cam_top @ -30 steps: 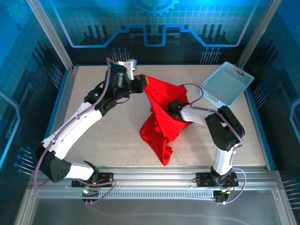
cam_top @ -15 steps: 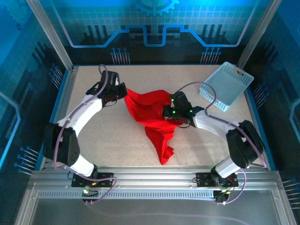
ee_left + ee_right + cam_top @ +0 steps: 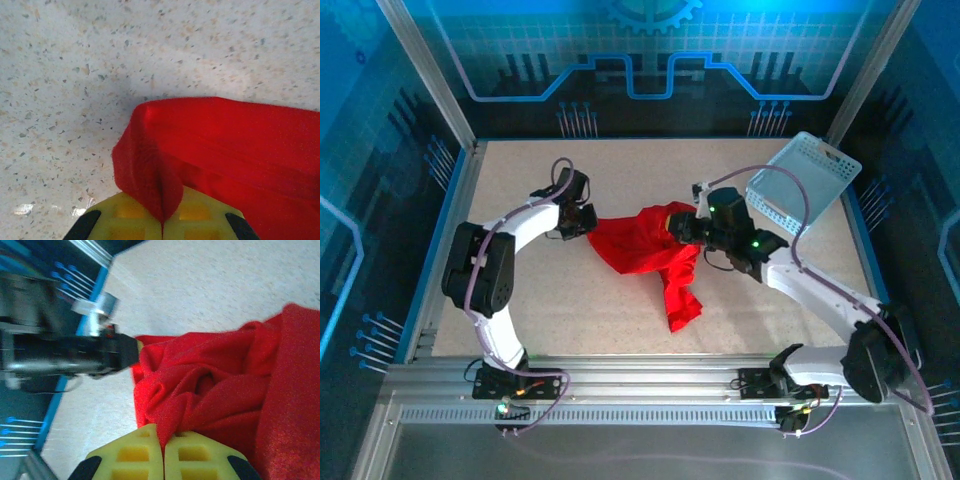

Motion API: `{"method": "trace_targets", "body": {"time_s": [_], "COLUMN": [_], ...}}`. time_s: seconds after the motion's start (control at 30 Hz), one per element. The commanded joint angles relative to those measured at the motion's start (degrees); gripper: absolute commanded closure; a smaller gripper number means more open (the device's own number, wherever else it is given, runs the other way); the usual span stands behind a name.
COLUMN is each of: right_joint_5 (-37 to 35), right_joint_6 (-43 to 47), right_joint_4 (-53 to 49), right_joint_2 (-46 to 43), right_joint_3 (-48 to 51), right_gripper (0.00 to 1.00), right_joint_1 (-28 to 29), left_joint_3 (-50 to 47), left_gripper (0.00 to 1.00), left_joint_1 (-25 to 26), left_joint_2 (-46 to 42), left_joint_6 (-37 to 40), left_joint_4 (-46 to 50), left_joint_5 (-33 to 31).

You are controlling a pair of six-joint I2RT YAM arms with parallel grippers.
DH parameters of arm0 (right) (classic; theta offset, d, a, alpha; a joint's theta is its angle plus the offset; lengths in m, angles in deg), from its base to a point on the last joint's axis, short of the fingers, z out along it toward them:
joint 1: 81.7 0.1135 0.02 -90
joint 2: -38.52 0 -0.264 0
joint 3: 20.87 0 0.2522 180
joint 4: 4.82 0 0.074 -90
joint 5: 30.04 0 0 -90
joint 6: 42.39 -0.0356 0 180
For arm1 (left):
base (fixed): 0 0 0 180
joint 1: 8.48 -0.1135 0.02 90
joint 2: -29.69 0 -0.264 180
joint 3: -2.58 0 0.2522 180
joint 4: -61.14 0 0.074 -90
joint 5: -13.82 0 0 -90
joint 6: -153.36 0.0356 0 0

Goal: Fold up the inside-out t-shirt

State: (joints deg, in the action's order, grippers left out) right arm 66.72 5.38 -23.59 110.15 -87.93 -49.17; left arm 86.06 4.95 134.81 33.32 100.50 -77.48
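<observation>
The shirt's pinched edge is already drawn out from the bunched middle, so my left gripper should next lower it and move slightly back toward my base, then open and release it.
The bright red inside-out t-shirt (image 3: 655,250) lies bunched in the middle of the table, with a tail trailing toward the near edge. My left gripper (image 3: 588,222) is shut on the shirt's left edge; in the left wrist view a fold of the red t-shirt (image 3: 210,150) is pinched between the yellow fingers (image 3: 120,220) of that left gripper (image 3: 162,227). My right gripper (image 3: 678,228) is shut on the shirt's right part. Its wrist view has crumpled red t-shirt (image 3: 215,390) caught between the yellow fingertips (image 3: 200,455) of the right gripper (image 3: 164,450), and the left arm (image 3: 75,357) beyond the cloth.
A light blue mesh basket (image 3: 805,182) rests tilted at the back right, just behind my right arm. Speckled tabletop (image 3: 570,300) lies bare to the left and front of the shirt. Metal rails (image 3: 640,370) run along the near edge.
The left gripper has come down and the right one has risen, drawing the shirt from a raised, hanging shape to a low bunch on the table. The left gripper moved nearer and the right one swung toward the back.
</observation>
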Motion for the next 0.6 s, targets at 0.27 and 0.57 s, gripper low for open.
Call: {"method": "trace_targets", "body": {"time_s": [0.27,0.57], "right_joint_5": [0.31,-6.79], "right_joint_6": [-6.28,-8.88], "right_joint_4": [6.77,10.82], "right_joint_2": [-15.75,-10.21], "right_joint_3": [-5.79,-2.52], "right_gripper": [1.00,1.00], "right_joint_1": [-8.60,-5.83], "left_joint_3": [-6.39,-7.72], "left_gripper": [1.00,0.37], "left_joint_1": [2.02,9.68], "left_joint_2": [0.71,-18.19], "left_joint_6": [1.12,2.78], "left_joint_4": [-3.07,-1.87], "left_joint_5": [-4.61,-5.58]}}
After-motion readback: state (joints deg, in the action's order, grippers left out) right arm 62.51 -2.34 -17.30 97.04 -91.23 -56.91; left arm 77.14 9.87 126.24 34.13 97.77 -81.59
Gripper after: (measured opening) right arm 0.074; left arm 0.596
